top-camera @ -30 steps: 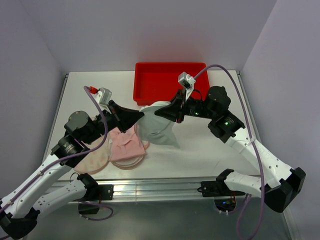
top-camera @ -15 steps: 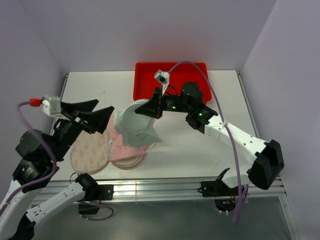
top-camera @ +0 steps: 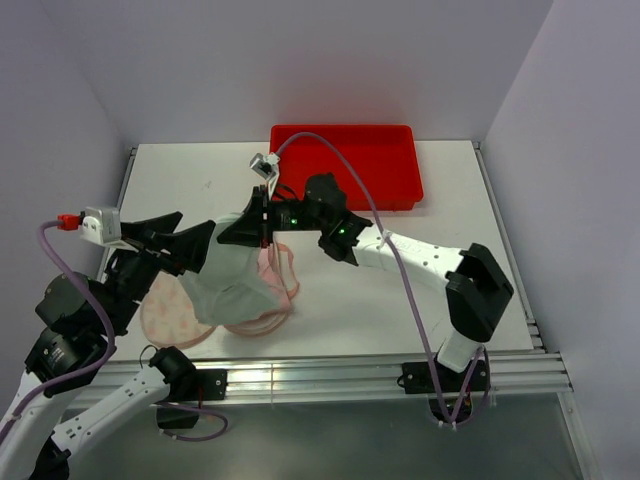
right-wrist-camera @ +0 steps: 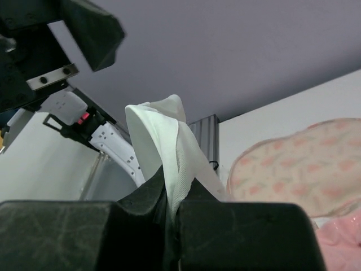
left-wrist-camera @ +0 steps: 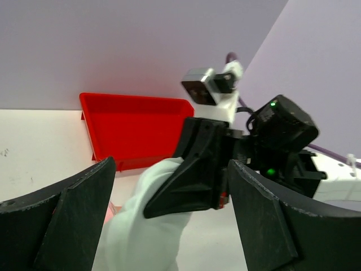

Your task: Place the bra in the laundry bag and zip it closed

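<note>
The bra's gripped edge still hangs above the laundry bag. I will next lower my right gripper toward the pink fabric [top-camera: 280, 268] of the bra and release the gripped edge.
The bra [top-camera: 232, 282] is a pale white-mint and pink garment hanging from my right gripper [top-camera: 238, 230], which is shut on its top edge [right-wrist-camera: 163, 127]. It drapes down over the laundry bag [top-camera: 170, 308], a cream pouch with pink motifs lying flat on the table, and covers the bag's right part. The bra's pink fabric [top-camera: 280, 268] shows beside its white-mint fabric. My left gripper [top-camera: 186, 240] hovers open just left of the bra, touching nothing. In the left wrist view the right gripper [left-wrist-camera: 169, 200] and the bra [left-wrist-camera: 141, 231] sit between my spread left fingers. The right wrist view shows the bag [right-wrist-camera: 293, 169] beyond the bra.
A red plastic tray [top-camera: 390, 150] stands at the back of the white table [top-camera: 400, 290], right of centre. The right arm [top-camera: 420, 255] stretches across the table's middle. A metal rail [top-camera: 320, 375] runs along the near edge.
The right gripper carried the bra leftward and lowered it over the laundry bag. The left gripper let go of the bra, opened wide and pulled back to the left.
</note>
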Motion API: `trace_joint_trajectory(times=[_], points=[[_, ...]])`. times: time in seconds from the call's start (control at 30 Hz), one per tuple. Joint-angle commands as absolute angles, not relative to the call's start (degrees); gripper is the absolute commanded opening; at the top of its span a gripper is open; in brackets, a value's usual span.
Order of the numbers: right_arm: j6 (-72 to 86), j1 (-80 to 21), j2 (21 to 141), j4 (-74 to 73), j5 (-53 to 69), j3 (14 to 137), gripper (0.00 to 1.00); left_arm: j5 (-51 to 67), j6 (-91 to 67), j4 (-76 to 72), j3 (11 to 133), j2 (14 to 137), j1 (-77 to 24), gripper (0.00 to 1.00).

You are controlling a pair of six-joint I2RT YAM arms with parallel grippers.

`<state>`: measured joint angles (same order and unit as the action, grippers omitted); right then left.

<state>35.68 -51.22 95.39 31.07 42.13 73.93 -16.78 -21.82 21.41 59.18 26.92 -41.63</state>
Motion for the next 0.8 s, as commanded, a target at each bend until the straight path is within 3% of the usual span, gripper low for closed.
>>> trace_joint_trajectory(times=[0.0, 0.37, 0.77], points=[[40.3, -51.0, 99.5, 38.7, 42.8, 77.4, 0.0, -17.8, -20.5, 20.6, 58.1, 25.8, -41.7, 0.87], [43.2, -47.9, 114.8, 40.5, 41.7, 81.7, 0.0, -18.3, -20.2, 19.1, 54.8, 26.6, -41.8, 0.87], [43.1, -43.5, 123.7, 35.5, 40.9, 85.0, 0.0, -16.2, -22.3, 17.1, 52.4, 30.3, -41.7, 0.83]])
